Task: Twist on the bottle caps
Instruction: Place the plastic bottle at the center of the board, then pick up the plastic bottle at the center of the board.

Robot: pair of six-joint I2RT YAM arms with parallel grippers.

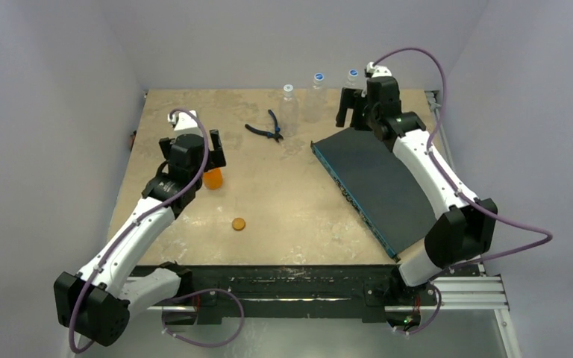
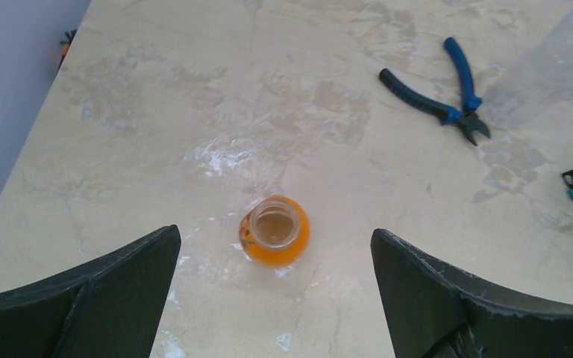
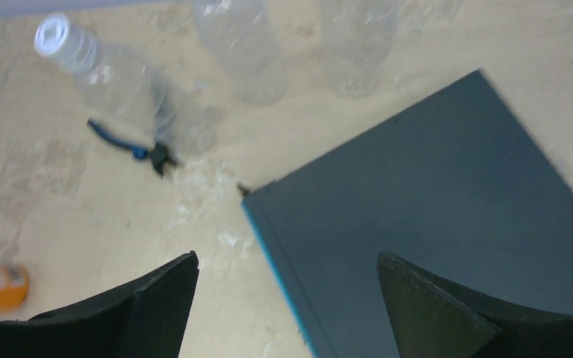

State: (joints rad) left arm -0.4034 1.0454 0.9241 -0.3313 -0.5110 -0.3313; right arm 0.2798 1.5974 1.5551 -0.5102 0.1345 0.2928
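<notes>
The squat bottle's opening above its orange body still has no cap. My left gripper should next go down around the squat bottle's orange body (image 1: 213, 180) (image 2: 274, 255) and close on it.
A small squat orange bottle (image 1: 213, 179) stands uncapped on the table, its open mouth showing in the left wrist view (image 2: 274, 231). A flat orange-brown cap (image 1: 238, 223) lies nearer the front. My left gripper (image 1: 194, 156) is open and empty above the bottle, which sits just ahead of the fingers (image 2: 276, 298). Three clear bottles (image 1: 289, 106) (image 1: 316, 95) (image 1: 352, 83) stand at the back with blue or whitish caps on top. My right gripper (image 1: 351, 112) is open and empty above the back end of the dark panel, just in front of them (image 3: 287, 298). All three clear bottles show in its view.
Blue-handled pliers (image 1: 268, 128) lie left of the clear bottles (image 2: 440, 97). A dark flat panel (image 1: 377, 179) with a blue edge lies across the table's right side, under my right arm (image 3: 433, 216). Walls close in the back and both sides.
</notes>
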